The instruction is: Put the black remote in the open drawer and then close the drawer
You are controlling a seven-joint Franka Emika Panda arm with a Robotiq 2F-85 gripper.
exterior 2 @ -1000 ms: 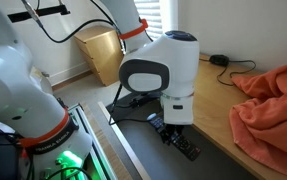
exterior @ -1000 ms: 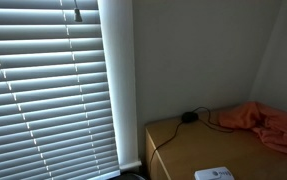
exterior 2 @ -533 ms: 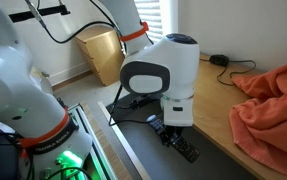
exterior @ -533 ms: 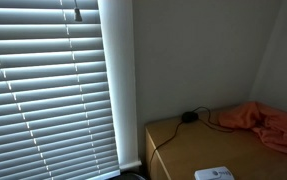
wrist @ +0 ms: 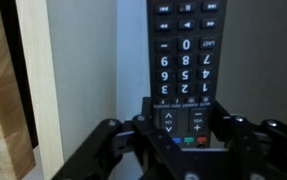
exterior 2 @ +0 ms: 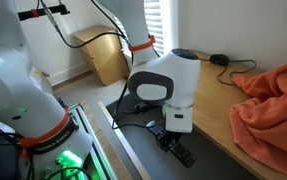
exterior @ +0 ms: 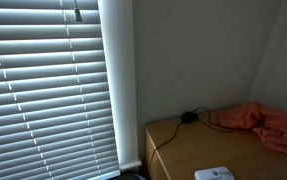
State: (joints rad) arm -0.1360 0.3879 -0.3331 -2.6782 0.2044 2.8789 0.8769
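The black remote (exterior 2: 181, 154) is already hanging over the open drawer but above its bottom, so I will lower my gripper down to the drawer's bottom and let go of the remote.
The black remote (wrist: 183, 50) is a slim bar with white-numbered keys. In the wrist view my gripper (wrist: 183, 118) is shut on its lower end, a finger on each long side. In an exterior view the gripper (exterior 2: 169, 137) hangs under the white wrist, low beside the front edge of the wooden cabinet top (exterior 2: 218, 115). The remote (exterior 2: 181, 154) sticks out below the gripper, over the dark drawer opening. In the wrist view a pale flat surface (wrist: 83, 60) and a wooden edge (wrist: 3, 100) lie behind the remote. The drawer's shape is unclear.
An orange cloth (exterior 2: 273, 105) lies on the cabinet top and also shows in an exterior view (exterior: 268, 120). A small round black puck with a cable (exterior 2: 219, 60) sits at the back. A flat white box (exterior: 215, 174) lies near the front. A small wooden chest of drawers (exterior 2: 105, 55) stands on the floor.
The wrist has dropped slightly and turned a little, carrying the remote lower. The cloth, puck and white box have not moved.
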